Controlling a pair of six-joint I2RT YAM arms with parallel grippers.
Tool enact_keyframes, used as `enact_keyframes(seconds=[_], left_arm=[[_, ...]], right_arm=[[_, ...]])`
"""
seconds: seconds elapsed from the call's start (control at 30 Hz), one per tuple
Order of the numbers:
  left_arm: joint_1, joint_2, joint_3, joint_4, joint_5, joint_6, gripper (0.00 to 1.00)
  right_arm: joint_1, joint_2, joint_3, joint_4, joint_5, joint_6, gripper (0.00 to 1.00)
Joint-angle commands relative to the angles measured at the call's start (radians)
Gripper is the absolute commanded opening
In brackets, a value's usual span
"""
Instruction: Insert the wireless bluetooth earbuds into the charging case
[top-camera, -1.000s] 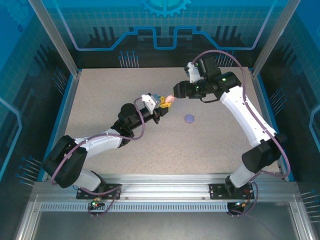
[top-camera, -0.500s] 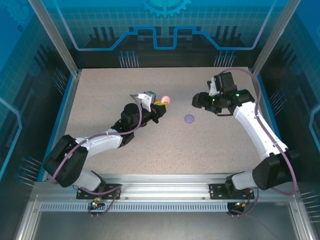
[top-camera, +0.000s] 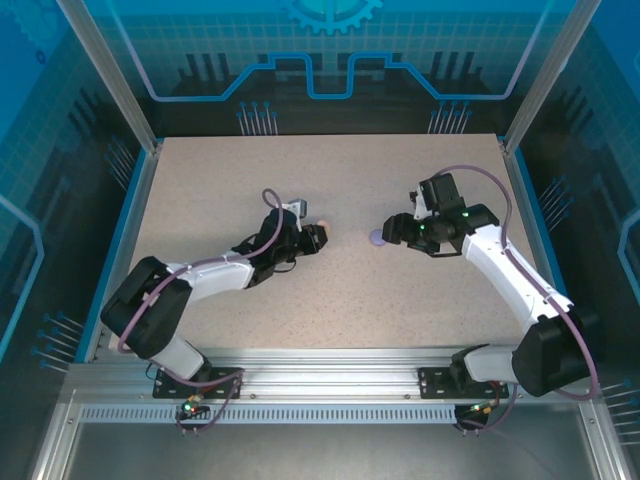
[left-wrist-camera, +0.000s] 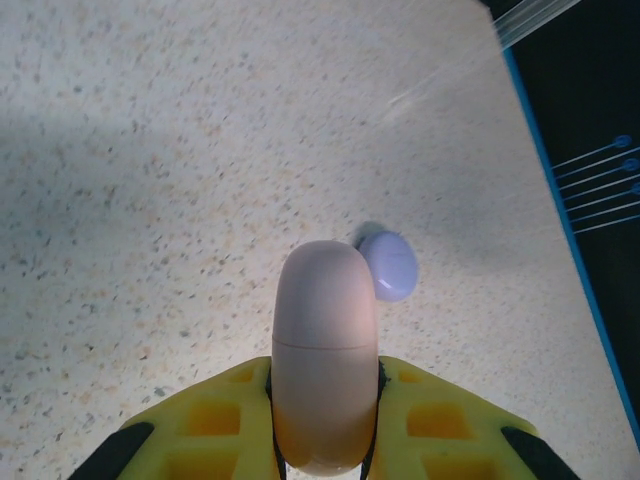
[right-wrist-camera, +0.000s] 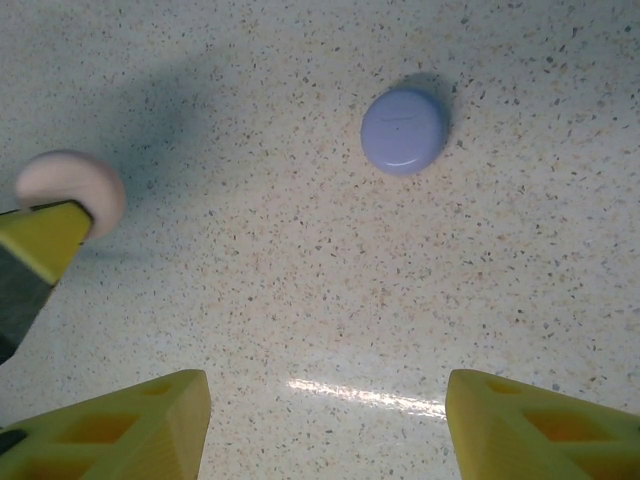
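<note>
I should tilt my left gripper down and lower the pink case onto the bare table (top-camera: 330, 241) beside the purple case to let go of it, because it still hangs above the top of the table.
A closed pale pink charging case (left-wrist-camera: 325, 345), rounded with a seam across it, stands on edge between the yellow fingers of my left gripper (left-wrist-camera: 325, 385), which is shut on it low over the table. From above, this case (top-camera: 322, 221) shows as a small pink spot at the left gripper (top-camera: 316, 235). A closed pale purple charging case (right-wrist-camera: 404, 131) lies flat on the table. My right gripper (right-wrist-camera: 325, 420) hovers open just short of it with nothing between its fingers. The pink case (right-wrist-camera: 70, 185) is to its left. The earbuds are out of view.
The speckled beige tabletop (top-camera: 230, 180) is bounded by a blue rim (left-wrist-camera: 560, 190) and clear side walls with metal posts (top-camera: 115, 90). The purple case (top-camera: 375, 238) lies between the two grippers, partly under the right gripper (top-camera: 392, 230).
The right arm has drawn away from the pink case, swung right, then come down beside the purple case. The left arm has pulled back and lowered with the pink case still held.
</note>
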Motion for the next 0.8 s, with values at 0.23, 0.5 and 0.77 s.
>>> enact_keyframes(seconds=[0.23, 0.5, 0.77], left_arm=[[0.032, 0.215, 0.179, -0.092, 0.105, -0.069, 0.00], [0.056, 0.325, 0.275, -0.208, 0.150, -0.037, 0.00], [0.086, 0.363, 0.313, -0.295, 0.187, -0.015, 0.15]], right_arm=[[0.026, -0.042, -0.014, -0.003, 0.059, -0.004, 0.64], [0.029, -0.043, -0.004, -0.011, 0.083, -0.005, 0.64], [0.029, -0.046, 0.010, -0.027, 0.098, -0.016, 0.64]])
